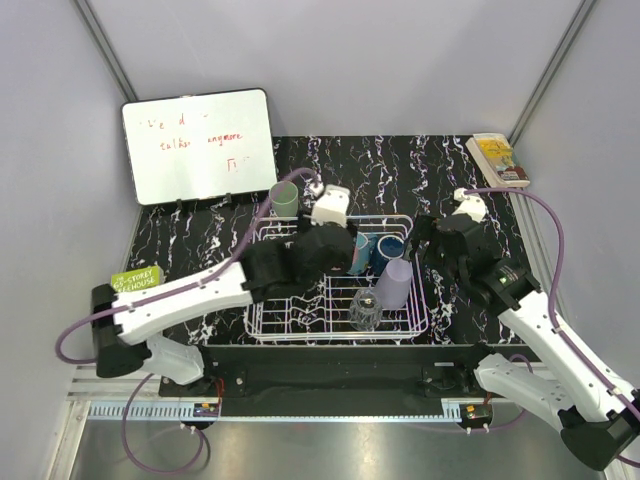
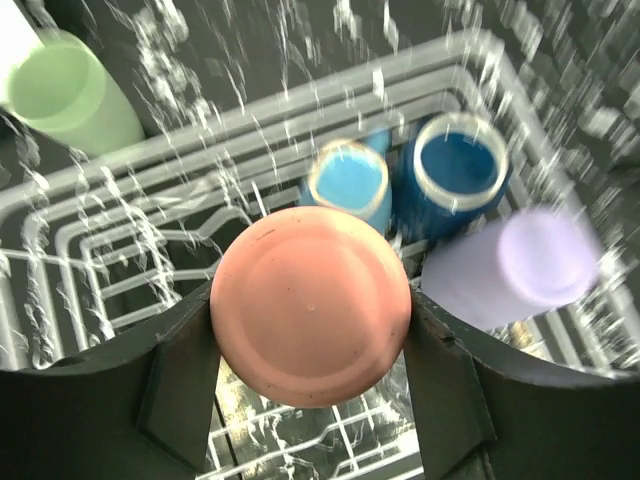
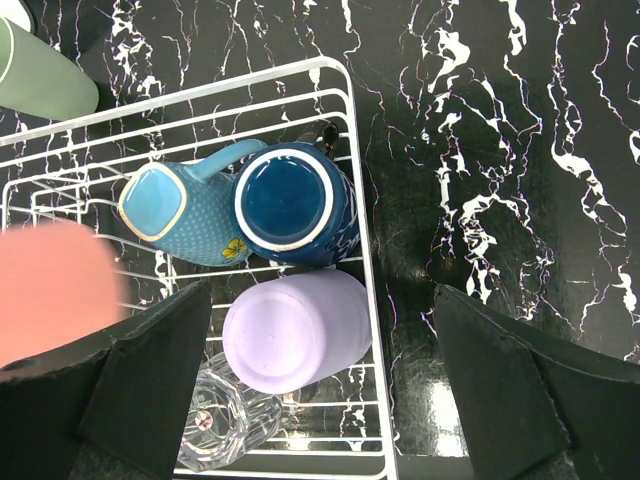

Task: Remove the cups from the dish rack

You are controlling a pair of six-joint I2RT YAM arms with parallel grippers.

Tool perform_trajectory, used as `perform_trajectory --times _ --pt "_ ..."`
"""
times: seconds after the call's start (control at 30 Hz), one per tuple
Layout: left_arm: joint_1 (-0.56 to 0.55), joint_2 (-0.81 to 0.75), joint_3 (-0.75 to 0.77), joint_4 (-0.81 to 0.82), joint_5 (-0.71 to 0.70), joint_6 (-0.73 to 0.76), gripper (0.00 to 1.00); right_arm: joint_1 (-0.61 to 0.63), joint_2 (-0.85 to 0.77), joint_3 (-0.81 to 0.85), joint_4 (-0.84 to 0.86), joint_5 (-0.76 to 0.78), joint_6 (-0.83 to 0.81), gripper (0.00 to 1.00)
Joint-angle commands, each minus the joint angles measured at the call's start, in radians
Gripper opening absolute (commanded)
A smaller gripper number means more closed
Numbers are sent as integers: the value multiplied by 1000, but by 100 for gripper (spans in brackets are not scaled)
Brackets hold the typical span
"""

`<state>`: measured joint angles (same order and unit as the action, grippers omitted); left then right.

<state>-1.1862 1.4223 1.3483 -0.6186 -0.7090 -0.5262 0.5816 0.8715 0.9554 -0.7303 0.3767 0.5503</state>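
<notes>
The right gripper turns toward the left in the top view onto the salmon pink cup's loose end [image 3: 68, 285] next, since my left gripper's fingers hold the cup's base.
My left gripper [image 2: 312, 330] is shut on the salmon pink cup [image 2: 310, 305], which is upside down with a finger against each side, over the dish rack [image 2: 250, 110]. In the rack stand a teal cup [image 3: 165, 210] and a dark blue cup [image 3: 290, 200], mouths down. The lavender cup [image 3: 295, 330] and the clear glass [image 3: 220, 430] are upside down. My right gripper [image 3: 320, 310] hangs open above the rack's right edge [image 3: 360, 200], with the lavender cup below it. The pale green cup [image 1: 285, 198] stands on the table behind the rack.
A whiteboard [image 1: 200, 145] leans at the back left. A small book [image 1: 497, 158] lies at the back right corner. A green book [image 1: 137, 280] lies by the left arm. Grey walls close in the black marbled table [image 1: 560, 250].
</notes>
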Motion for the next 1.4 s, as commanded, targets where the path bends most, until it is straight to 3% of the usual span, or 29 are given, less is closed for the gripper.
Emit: perform_trajectory --times 0.0,0.13,0.3,0.43,0.67,0.8,1.1,1.17,1.27,1.37 --pt "14 -147 5 91 -60 42 0 1 -25 34 23 24 2 100" --pt "86 -293 -202 322 72 11 0 1 -43 23 45 -8 11 100" --pt "212 -482 -412 601 353 -59 0 0 -77 10 112 -102 25 100" --pt "302 -519 -504 813 546 -109 0 0 -135 -30 239 -244 48 100" --pt "326 -514 -578 1080 802 -150 0 1 -183 -73 451 -436 121 100" --pt "350 -488 -626 1227 859 -224 0 0 -221 -131 575 -528 183 100" --pt "353 -401 -632 1301 951 -288 0 1 -238 -173 761 -644 232 98" --pt "352 -385 -629 1306 971 -296 0 1 -224 -172 807 -682 244 94" --pt "350 -364 -627 1320 988 -307 0 1 -180 -161 850 -749 255 78" --pt "352 -346 -626 1320 999 -311 0 1 -158 -164 874 -779 267 54"
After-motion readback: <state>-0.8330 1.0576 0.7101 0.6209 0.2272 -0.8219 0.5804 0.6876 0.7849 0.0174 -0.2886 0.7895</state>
